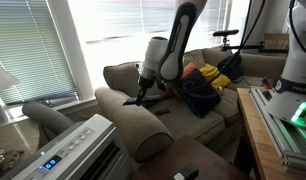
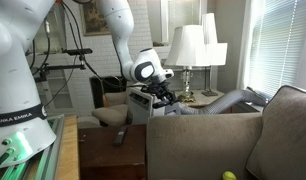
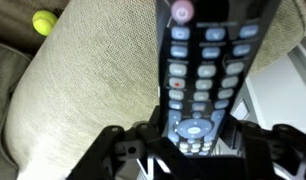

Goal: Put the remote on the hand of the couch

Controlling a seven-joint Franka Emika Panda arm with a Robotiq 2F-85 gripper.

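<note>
Next, my gripper turns the remote in line with the couch arm, lowers onto the rolled armrest's top (image 1: 136,113) (image 3: 135,72) and releases, since the remote hangs crooked above.
My gripper (image 3: 193,150) is shut on the remote (image 3: 203,70), a long black one with rows of pale buttons and a red button near its far end. In the wrist view the remote hangs over the olive-tan rolled armrest (image 3: 83,95) of the couch. In an exterior view the gripper (image 1: 143,90) holds the remote (image 1: 133,99) just above the top of the armrest (image 1: 133,125); I cannot tell if it touches the fabric. The gripper (image 2: 163,95) also shows in both exterior views.
A yellow-green ball (image 3: 43,20) lies beyond the armrest. A pile of dark and orange clothes (image 1: 203,85) sits on the couch seat. A white air-conditioner unit (image 1: 78,150) stands beside the armrest. A shorter dark device (image 2: 121,135) lies on a wooden table. Lamps (image 2: 188,45) stand behind.
</note>
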